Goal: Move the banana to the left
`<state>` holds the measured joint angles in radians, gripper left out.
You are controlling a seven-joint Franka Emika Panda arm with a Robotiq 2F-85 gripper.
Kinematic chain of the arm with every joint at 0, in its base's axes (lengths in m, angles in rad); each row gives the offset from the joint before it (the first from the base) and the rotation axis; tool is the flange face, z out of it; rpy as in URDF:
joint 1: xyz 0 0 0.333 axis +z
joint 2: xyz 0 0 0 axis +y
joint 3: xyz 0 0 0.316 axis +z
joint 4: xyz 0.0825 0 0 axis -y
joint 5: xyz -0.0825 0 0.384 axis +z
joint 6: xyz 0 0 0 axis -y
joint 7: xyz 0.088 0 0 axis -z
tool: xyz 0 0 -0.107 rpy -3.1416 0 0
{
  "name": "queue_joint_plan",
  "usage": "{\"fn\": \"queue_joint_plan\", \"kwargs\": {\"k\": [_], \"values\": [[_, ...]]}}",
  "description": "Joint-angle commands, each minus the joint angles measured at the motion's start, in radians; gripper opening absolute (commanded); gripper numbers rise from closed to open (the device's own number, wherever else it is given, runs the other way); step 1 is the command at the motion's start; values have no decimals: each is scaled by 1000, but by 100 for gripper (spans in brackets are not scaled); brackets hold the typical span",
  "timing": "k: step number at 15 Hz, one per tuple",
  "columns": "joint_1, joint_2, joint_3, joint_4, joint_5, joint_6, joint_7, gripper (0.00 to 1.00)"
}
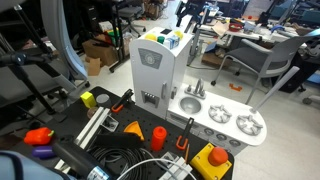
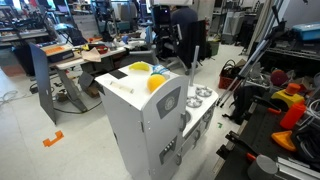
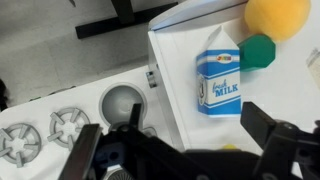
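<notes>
My gripper lowers toward the right in the wrist view onto the banana [image 3: 229,147] beside the milk carton next, because its yellow sliver shows nearer one open finger.
In the wrist view the banana [image 3: 229,147] shows only as a small yellow sliver on the white top of the toy kitchen [image 3: 180,60], just below the milk carton [image 3: 218,85]. My gripper's body hides most of it. My gripper [image 3: 180,145] is open, its two dark fingers spread wide to either side of the sliver, above the kitchen top. In an exterior view the gripper [image 2: 166,48] hangs over the far end of the toy kitchen [image 2: 140,120]. I can pick out the banana in the second exterior view.
A green piece [image 3: 258,50] and an orange-yellow ball [image 3: 278,15] lie beyond the milk carton on the kitchen top. The sink [image 3: 122,100] and stove burners [image 3: 65,125] are on the lower counter. The orange ball [image 2: 155,83] and a yellow piece [image 2: 137,70] sit on the near end.
</notes>
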<state>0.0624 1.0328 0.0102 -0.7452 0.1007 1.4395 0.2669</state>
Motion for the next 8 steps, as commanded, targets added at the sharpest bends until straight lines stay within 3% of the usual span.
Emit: {"fn": "queue_joint_plan", "kwargs": {"k": [1,8], "values": [[6,129,14,211,8,-72,4,100],[29,201,12,272,-2,-13,-6,100]]}}
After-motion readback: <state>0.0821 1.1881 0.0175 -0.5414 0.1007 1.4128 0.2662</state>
